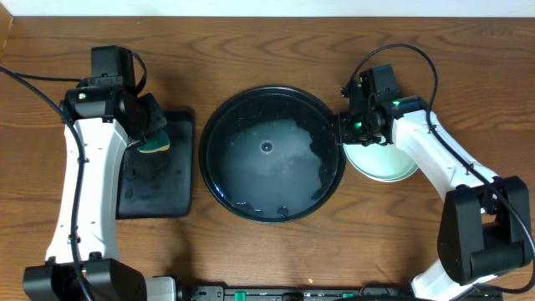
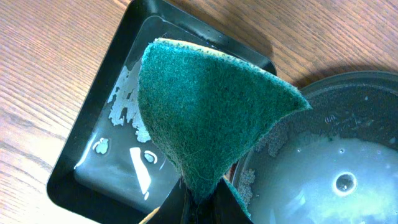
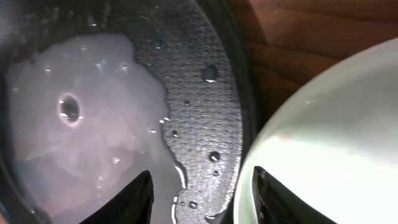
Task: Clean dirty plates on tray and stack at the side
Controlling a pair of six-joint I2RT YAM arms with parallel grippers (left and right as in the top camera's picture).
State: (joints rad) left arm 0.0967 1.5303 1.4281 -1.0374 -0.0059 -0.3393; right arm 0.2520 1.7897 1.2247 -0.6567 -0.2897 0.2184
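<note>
I should next lower my left gripper and release the green sponge (image 1: pixel 154 144) on the rectangular black tray's wet bottom, empty below it.
The large round black tray (image 1: pixel 219 125) sits mid-table with milky soapy water on its floor and no plate on it; it also shows in the right wrist view (image 3: pixel 205 93) and the left wrist view (image 2: pixel 373 99). A light aqua-mint plate (image 1: pixel 386 163) lies on the wood just right of the tray and fills the right of the right wrist view (image 3: pixel 329 137); whether other plates lie under it is hidden. My right gripper (image 1: pixel 348 130) (image 3: pixel 202 199) is open and empty, one finger over the plate's left edge, the other over the tray floor. My left gripper (image 1: pixel 149 125) (image 2: pixel 202 208) is shut on a green sponge (image 1: pixel 154 144) (image 2: pixel 211 106).
A smaller rectangular black tray (image 1: pixel 155 188) (image 2: pixel 93 168), wet with suds, lies left of the round tray, under the held sponge. Dark wood-grain tabletop (image 1: pixel 276 50) surrounds everything. Cables run along both arms towards the front.
</note>
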